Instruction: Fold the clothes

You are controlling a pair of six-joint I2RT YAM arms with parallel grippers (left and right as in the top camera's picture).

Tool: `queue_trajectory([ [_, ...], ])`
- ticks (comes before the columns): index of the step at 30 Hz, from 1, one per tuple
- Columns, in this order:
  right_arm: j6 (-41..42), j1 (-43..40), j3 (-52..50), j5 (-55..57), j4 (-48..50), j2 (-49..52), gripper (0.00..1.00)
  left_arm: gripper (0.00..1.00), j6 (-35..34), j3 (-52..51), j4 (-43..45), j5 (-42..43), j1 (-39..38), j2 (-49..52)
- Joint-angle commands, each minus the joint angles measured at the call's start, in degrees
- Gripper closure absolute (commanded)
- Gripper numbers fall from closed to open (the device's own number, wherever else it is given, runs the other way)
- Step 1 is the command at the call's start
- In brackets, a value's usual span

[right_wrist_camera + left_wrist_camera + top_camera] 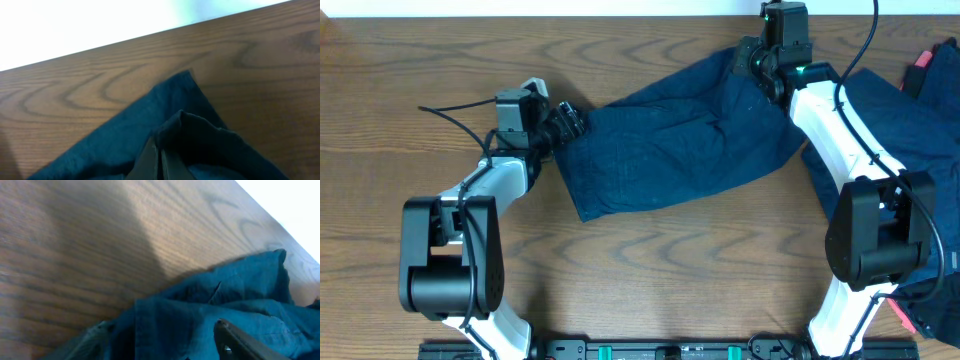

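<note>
My right gripper needs to carry the pinched fold to the left in the overhead view and let it go, because the clear wood past the garment's far edge [681, 59] is on that side of it.
A dark navy garment [680, 140] lies spread and wrinkled across the middle of the table. My left gripper [570, 122] sits at its left edge. In the left wrist view this gripper [160, 325] is open, its fingers [240, 342] wide apart with cloth [200, 310] lying between them. My right gripper [752, 62] is at the garment's far right corner. The right wrist view shows it [160, 142] shut, with a raised fold of the navy cloth [200, 135] pinched at its tips. More navy clothes [920, 130] lie heaped at the right, behind the right arm.
A small red-pink object [923, 58] lies at the far right by the heap, and another red bit [905, 318] shows near the right arm's base. The table's far edge [150, 30] runs close behind the right gripper. Bare wood [670, 260] fills the front.
</note>
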Motion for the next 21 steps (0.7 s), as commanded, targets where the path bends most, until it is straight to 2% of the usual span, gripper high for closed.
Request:
queue_trajectory([
  [1, 0.07, 0.15, 0.07, 0.63, -0.44, -0.20, 0.99, 0.39, 0.76, 0.70, -0.11, 0.17, -0.63, 1.53],
  [2, 0.09, 0.15, 0.07, 0.63, -0.44, -0.20, 0.99, 0.42, 0.74, 0.70, -0.11, 0.22, -0.87, 1.60],
  [4, 0.09, 0.15, 0.07, 0.63, -0.42, -0.20, 0.99, 0.56, 0.74, 0.70, 0.00, 1.38, -1.36, 1.60],
  [7, 0.09, 0.15, 0.07, 1.40, -0.42, -0.20, 0.99, 0.94, 0.76, 0.70, 0.28, 6.43, -1.33, 1.29],
  [9, 0.07, 0.15, 0.07, 2.71, -0.39, -0.17, 0.99, 0.94, 0.72, 0.70, -1.40, 10.10, -0.48, 0.17],
  [12, 0.07, 0.15, 0.07, 3.63, -0.17, 0.04, 0.99, 0.94, -1.31, 0.70, -7.76, 10.16, 1.31, -3.30],
  [16, 0.09, 0.15, 0.07, 3.61, 0.61, 1.14, 0.99, 0.94, -8.66, 0.70, -21.16, 9.70, 4.87, -10.40],
  [19, 0.07, 0.15, 0.07, 3.37, 1.64, 2.67, 0.99, 0.94, -9.94, 0.70, -32.26, 8.02, 6.99, -15.34],
  [21, 0.07, 0.22, 0.07, 3.37, 2.49, 3.76, 0.99, 0.94, -10.01, 0.70, -39.34, 3.10, 7.65, -17.73],
])
